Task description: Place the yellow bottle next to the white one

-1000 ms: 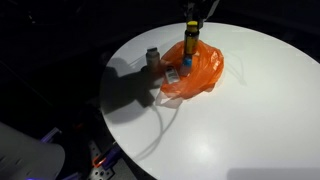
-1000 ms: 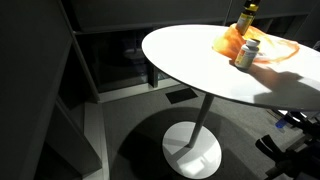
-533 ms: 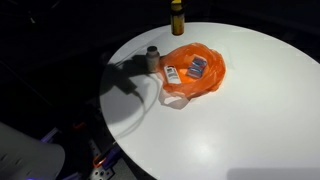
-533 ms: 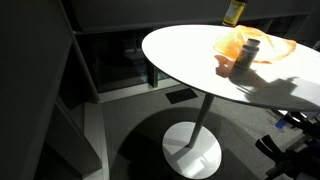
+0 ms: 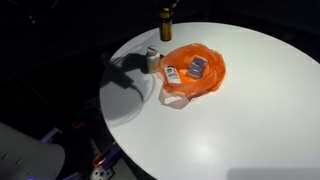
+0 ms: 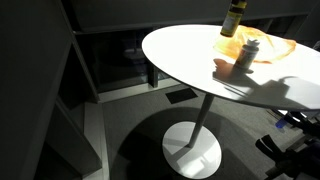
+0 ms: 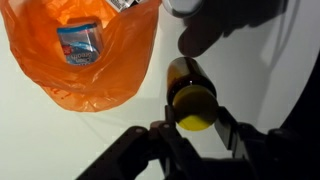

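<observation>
My gripper will next lower the yellow bottle, which is still hanging in the air, onto the tabletop spot beside the white bottle and let it go.
My gripper [image 5: 166,10] is shut on the yellow bottle [image 5: 166,22] and holds it in the air above the far edge of the round white table [image 5: 240,110]. In the wrist view the bottle [image 7: 192,98] sits between the two fingers of the gripper [image 7: 193,120], yellow cap facing the camera. The white bottle [image 5: 152,58] stands upright on the table, just beside the orange bag [image 5: 195,70], below and slightly to one side of the held bottle. Both also show in an exterior view: yellow bottle [image 6: 233,17], white bottle [image 6: 249,54].
The orange plastic bag [image 7: 85,60] lies open on the table with a blue container [image 7: 78,42] and a flat white-labelled item [image 5: 172,73] in it. The table edge [image 6: 190,62] drops to a dark floor. The arm's shadow falls across the table near the white bottle.
The gripper has lifted the yellow bottle up out of the orange bag and carried it sideways toward the white bottle's side. The white bottle and bag have not moved.
</observation>
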`<state>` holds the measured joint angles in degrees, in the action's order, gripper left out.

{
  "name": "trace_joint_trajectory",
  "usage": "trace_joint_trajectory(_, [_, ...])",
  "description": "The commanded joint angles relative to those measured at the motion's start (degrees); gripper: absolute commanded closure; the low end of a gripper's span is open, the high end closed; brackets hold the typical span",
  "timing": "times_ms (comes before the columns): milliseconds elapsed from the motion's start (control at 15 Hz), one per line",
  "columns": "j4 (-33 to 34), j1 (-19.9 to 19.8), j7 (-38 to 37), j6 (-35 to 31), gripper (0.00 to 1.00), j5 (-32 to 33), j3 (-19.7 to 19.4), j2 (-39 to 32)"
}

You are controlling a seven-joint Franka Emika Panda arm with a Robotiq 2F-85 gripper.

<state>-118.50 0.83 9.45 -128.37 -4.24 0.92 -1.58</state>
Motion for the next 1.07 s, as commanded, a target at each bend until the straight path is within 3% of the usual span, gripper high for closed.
trace_joint_trajectory(0, [-0.8,-0.2,1.4,2.5,0.81,-0.2,0.0,-0.5])
trace_joint_trajectory(933, [-7.9,-1.5,6.5,-2.4,0.79,0.2,-0.9,-1.5])
trace_joint_trajectory(1000, [-8.1,-1.5,6.4,-2.3,0.45,0.2,-1.0,-1.3])
